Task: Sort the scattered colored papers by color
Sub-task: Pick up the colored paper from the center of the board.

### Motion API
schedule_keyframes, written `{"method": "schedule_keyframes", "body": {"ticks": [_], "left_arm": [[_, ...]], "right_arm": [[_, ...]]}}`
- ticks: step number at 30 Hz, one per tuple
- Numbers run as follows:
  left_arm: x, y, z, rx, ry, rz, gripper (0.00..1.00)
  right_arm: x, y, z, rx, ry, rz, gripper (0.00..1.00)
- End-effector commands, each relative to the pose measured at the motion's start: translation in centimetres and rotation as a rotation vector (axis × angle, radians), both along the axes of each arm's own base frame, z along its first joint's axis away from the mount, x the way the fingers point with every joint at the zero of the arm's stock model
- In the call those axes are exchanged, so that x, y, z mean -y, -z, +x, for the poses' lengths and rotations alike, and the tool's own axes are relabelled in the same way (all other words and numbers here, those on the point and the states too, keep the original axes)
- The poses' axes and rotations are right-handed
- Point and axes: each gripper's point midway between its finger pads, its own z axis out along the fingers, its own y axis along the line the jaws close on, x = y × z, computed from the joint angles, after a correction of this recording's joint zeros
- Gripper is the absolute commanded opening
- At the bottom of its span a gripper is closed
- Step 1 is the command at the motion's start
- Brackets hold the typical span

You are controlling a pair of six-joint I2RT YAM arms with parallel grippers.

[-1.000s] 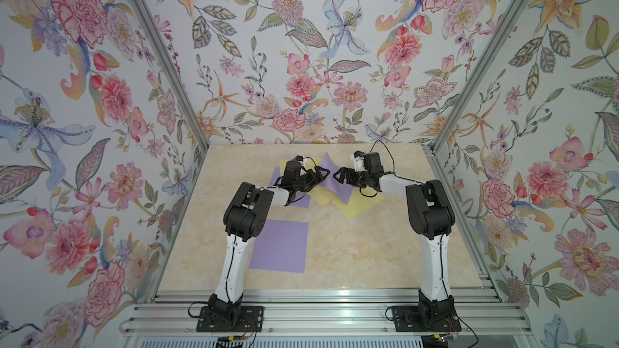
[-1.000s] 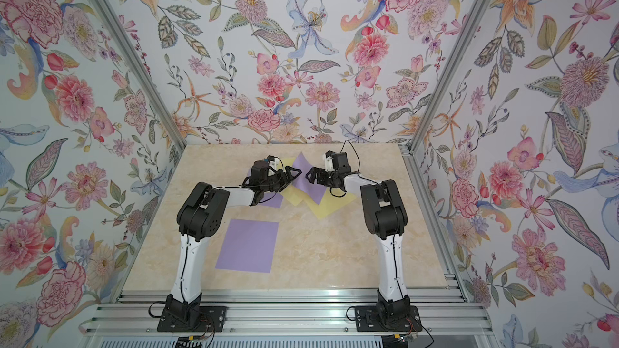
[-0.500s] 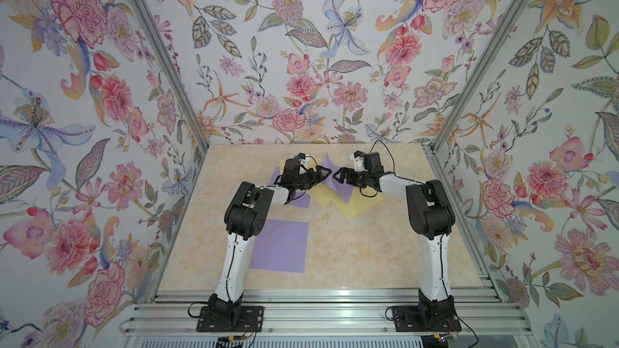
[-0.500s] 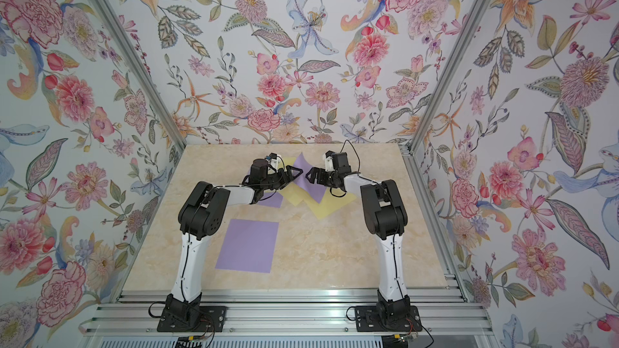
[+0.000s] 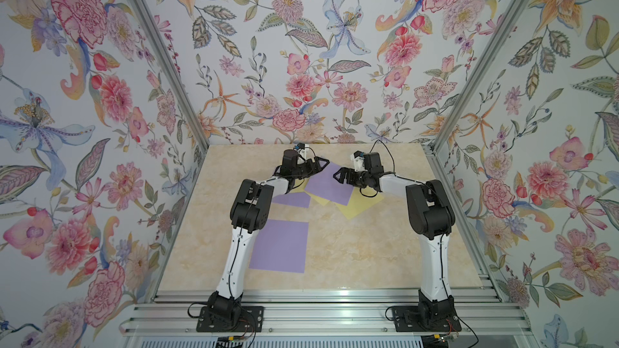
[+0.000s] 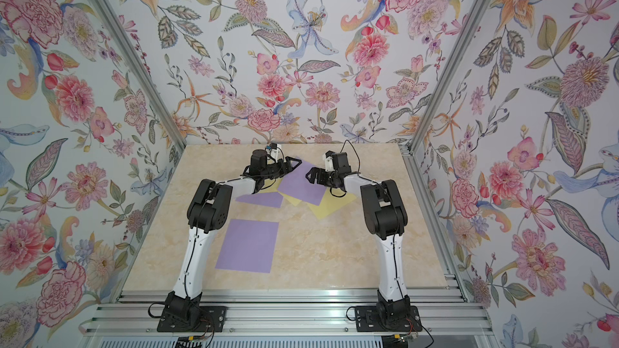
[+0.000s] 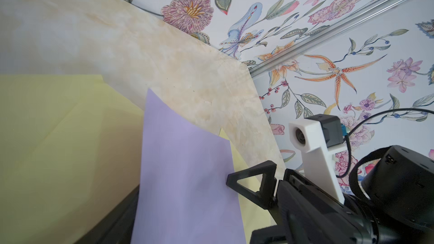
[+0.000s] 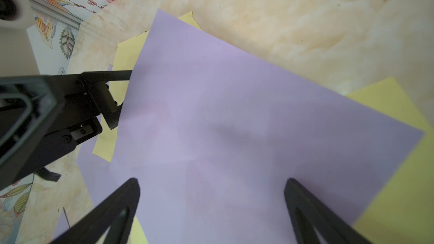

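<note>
My left gripper's open fingers already have the lavender paper's raised edge (image 5: 313, 180) (image 7: 141, 162) between them, so I should swing them back along that edge and close them there.
At the table's far middle, a lavender paper (image 5: 330, 186) (image 6: 301, 190) lies on top of overlapping yellow papers (image 5: 355, 205) (image 6: 330, 207). My left gripper (image 5: 322, 163) (image 6: 294, 165) (image 8: 123, 99) is open, its jaws either side of this sheet's left edge, which is a little raised (image 7: 183, 172). One of its fingers (image 7: 117, 217) shows dark behind the sheet. My right gripper (image 5: 339, 175) (image 6: 311, 177) (image 8: 211, 191) stands wide open over the same sheet, holding nothing. A second lavender paper (image 5: 291, 199) lies partly under the pile. A third one (image 5: 279, 246) lies alone nearer the front.
Floral walls close in the beige marbled table (image 5: 368, 249) at the back and on both sides. An aluminium rail (image 5: 318, 299) with both arm bases runs along the front. The right arm's white camera mount (image 7: 312, 142) sits close to the left gripper.
The left gripper has moved toward the back, its jaws still wide open around the lavender sheet's edge. The left arm has moved back and the bent-up lavender sheet has flattened; the right arm and the other papers look the same.
</note>
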Motion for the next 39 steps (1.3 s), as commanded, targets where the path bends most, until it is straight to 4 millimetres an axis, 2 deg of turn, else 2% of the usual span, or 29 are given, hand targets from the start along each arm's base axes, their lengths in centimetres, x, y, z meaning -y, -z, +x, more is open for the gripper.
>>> {"method": "schedule_keyframes", "body": {"ticks": [1, 8, 11, 13, 19, 25, 28, 30, 35, 38, 39], "left_arm": [[-0.7, 0.5, -1.0, -0.006, 0.022, 0.042, 0.83], [-0.7, 1.5, -1.9, -0.032, 0.077, 0.113, 0.72], [-0.8, 1.0, -2.0, -0.017, 0.106, 0.164, 0.67], [-0.9, 0.8, -2.2, -0.012, 0.126, 0.203, 0.58], [-1.5, 0.5, -2.8, 0.004, 0.178, 0.326, 0.51], [-1.5, 0.3, -3.7, 0.014, 0.262, 0.348, 0.43], [-1.2, 0.1, -4.0, 0.016, 0.296, 0.352, 0.33], [-1.3, -0.2, -4.1, 0.022, 0.312, 0.364, 0.23], [-1.9, -0.9, -4.1, 0.040, 0.318, 0.396, 0.17], [-2.2, -0.9, -4.0, 0.037, 0.312, 0.410, 0.01], [-2.2, -0.9, -4.0, 0.033, 0.311, 0.412, 0.00]], "right_arm": [[0.3, 4.1, -2.4, -0.139, -0.006, -0.021, 1.00], [0.1, 4.0, -2.4, -0.135, -0.007, -0.016, 1.00], [0.2, 4.1, -2.4, -0.138, -0.008, -0.018, 1.00], [0.2, 4.2, -2.5, -0.140, -0.008, -0.019, 1.00], [0.0, 4.3, -2.5, -0.141, -0.009, -0.014, 1.00], [-0.1, 4.1, -2.5, -0.140, -0.010, -0.012, 1.00], [-0.1, 4.1, -2.5, -0.140, -0.011, -0.013, 1.00], [-0.2, 4.0, -2.6, -0.139, -0.013, -0.014, 1.00], [-0.3, 4.0, -2.6, -0.139, -0.013, -0.015, 1.00], [-0.6, 4.0, -2.7, -0.139, -0.020, -0.014, 1.00], [-0.7, 3.7, -2.6, -0.133, -0.024, -0.012, 1.00]]}}
